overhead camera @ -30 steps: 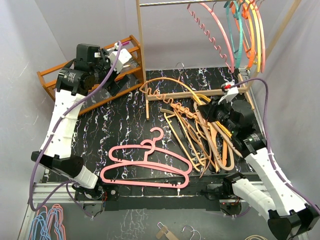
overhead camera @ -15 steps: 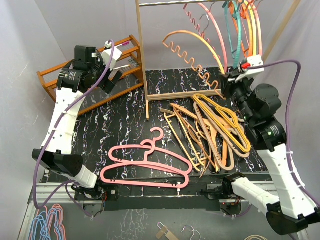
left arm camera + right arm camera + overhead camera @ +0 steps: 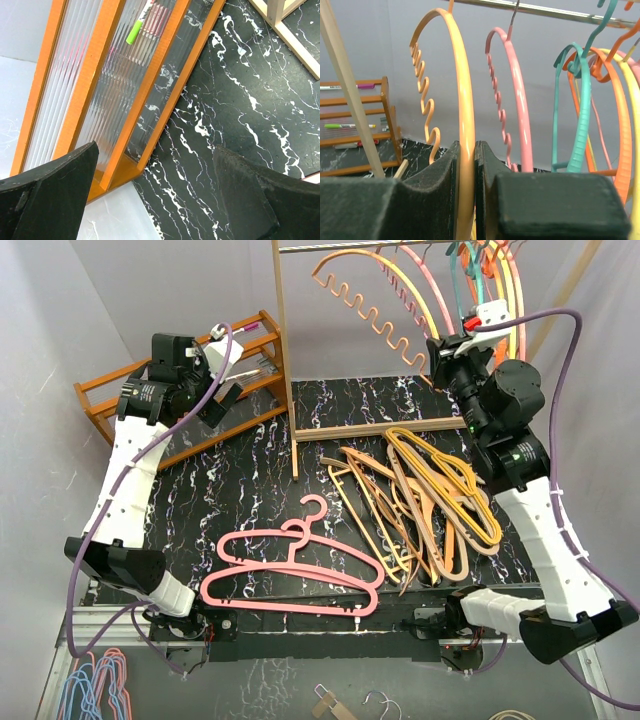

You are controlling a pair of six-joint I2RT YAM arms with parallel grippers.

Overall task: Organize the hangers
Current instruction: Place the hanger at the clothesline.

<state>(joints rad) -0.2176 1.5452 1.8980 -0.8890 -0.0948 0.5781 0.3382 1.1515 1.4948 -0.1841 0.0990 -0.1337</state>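
I will lower my right gripper a little below the metal bar (image 3: 378, 245) (image 3: 452, 1) before I open it off the curved arm of the pale orange hanger.
My right gripper (image 3: 443, 352) is raised by the metal rail (image 3: 340, 245) and shut on a pale orange hanger with a wavy bar (image 3: 375, 280); its curved arm runs between my jaws in the right wrist view (image 3: 465, 120). Its hook reaches the rail. Pink (image 3: 517, 100), teal (image 3: 582, 115), orange and yellow hangers hang to its right. On the table lie two pink hangers (image 3: 290, 575) and a heap of tan, orange and yellow hangers (image 3: 420, 505). My left gripper (image 3: 225, 365) is open and empty above the slatted rack (image 3: 95, 85).
The orange-brown slatted rack (image 3: 180, 405) stands at the back left, with pens on it. The pale wooden frame (image 3: 283, 350) holds the rail, and its base bar (image 3: 380, 428) crosses the black marbled table. More hangers lie on the floor at the front left (image 3: 95, 685).
My right gripper has lifted the wavy orange hanger from the table heap up to the rail, moving back and up. The left arm has barely moved.
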